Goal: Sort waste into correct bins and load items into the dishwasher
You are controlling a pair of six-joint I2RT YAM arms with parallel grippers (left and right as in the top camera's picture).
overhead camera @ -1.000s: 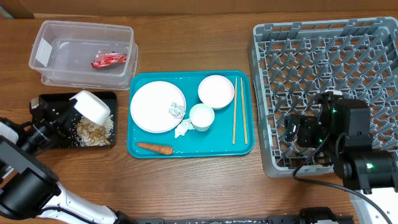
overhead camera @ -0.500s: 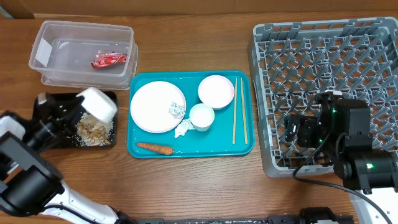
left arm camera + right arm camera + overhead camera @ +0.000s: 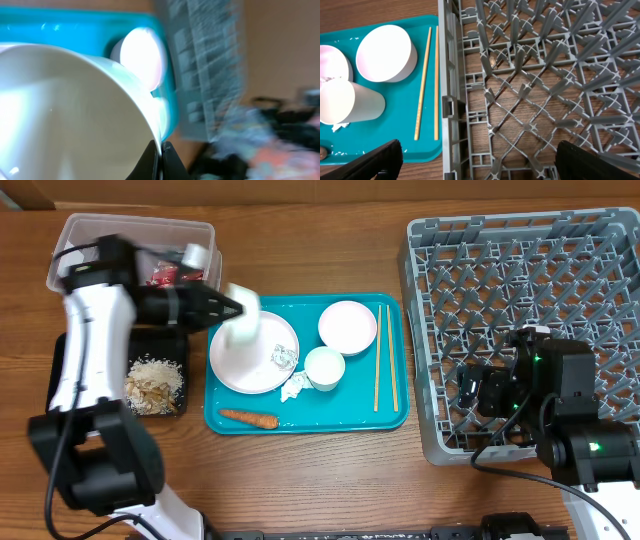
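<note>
The plate's bare part (image 3: 244, 364) is below my left gripper and to its right in the overhead view, so I will move over, level the tilted bowl, lower it and release it.
My left gripper (image 3: 228, 308) is shut on the rim of a white bowl (image 3: 243, 318) and holds it in the air over the left end of the round white plate (image 3: 250, 360). In the left wrist view the bowl (image 3: 65, 115) fills the left half of the frame, its rim pinched between the jaws (image 3: 160, 159). Beige food scraps (image 3: 152, 383) lie in the black tray (image 3: 70, 365). The red wrapper (image 3: 160, 276) lies in the clear tub (image 3: 120, 230). Tissue (image 3: 292, 388), a carrot (image 3: 248, 419), cups (image 3: 324, 367) and chopsticks (image 3: 384, 355) lie on the tray. My right gripper (image 3: 492, 165) is open over the grey rack (image 3: 520, 270).
The teal serving tray (image 3: 350, 398) lies mid-table between the bins and the rack. In the right wrist view the rack's near wall (image 3: 449, 75) stands beside the chopsticks (image 3: 426, 80) and a white cup (image 3: 385, 52). My left arm (image 3: 95, 320) crosses the tub and the black tray.
My left arm has lifted the bowl off the black tray and swung it right, to above the plate. The food scraps now lie uncovered in the black tray. The right arm has not moved.
</note>
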